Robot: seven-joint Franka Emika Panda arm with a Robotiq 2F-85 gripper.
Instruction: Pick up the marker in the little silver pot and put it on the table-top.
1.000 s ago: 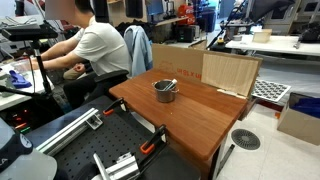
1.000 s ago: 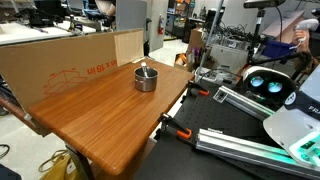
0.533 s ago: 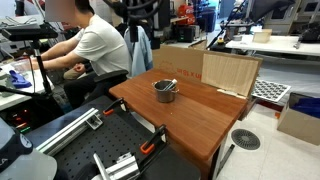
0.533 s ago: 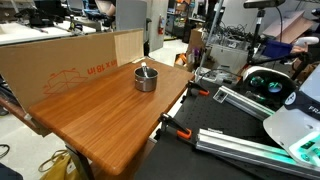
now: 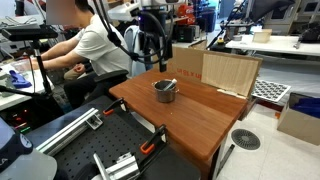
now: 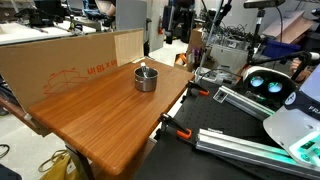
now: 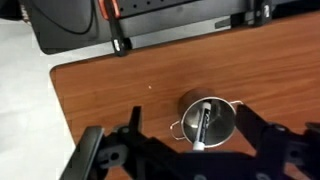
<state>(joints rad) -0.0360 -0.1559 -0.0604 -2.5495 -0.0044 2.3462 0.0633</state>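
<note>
I should lower my gripper to the little silver pot (image 5: 165, 91), so that its open fingers go around the marker's white end.
The little silver pot (image 5: 165, 91) stands on the reddish-brown table-top (image 5: 205, 118) towards its far side; it shows in both exterior views (image 6: 146, 78). In the wrist view the pot (image 7: 222, 108) lies below me, with the dark marker (image 7: 204, 126) leaning inside it. My gripper (image 5: 152, 55) hangs high above the table, a little to one side of the pot, and also shows at the top of an exterior view (image 6: 180, 22). In the wrist view its jaws (image 7: 193, 150) are open and empty on either side of the pot, well above the table-top (image 7: 110, 95).
A pale upright board (image 5: 231, 72) stands along the table's far edge (image 6: 60, 62). A person (image 5: 92, 45) sits near one table corner. Orange-handled clamps (image 5: 150, 146) (image 6: 177, 130) grip the black platform's edge beside the table. Black equipment (image 7: 80, 25) lies beyond the edge.
My arm and gripper have come into both exterior views from above and now hang over the table near the pot. The pot and marker have not moved.
</note>
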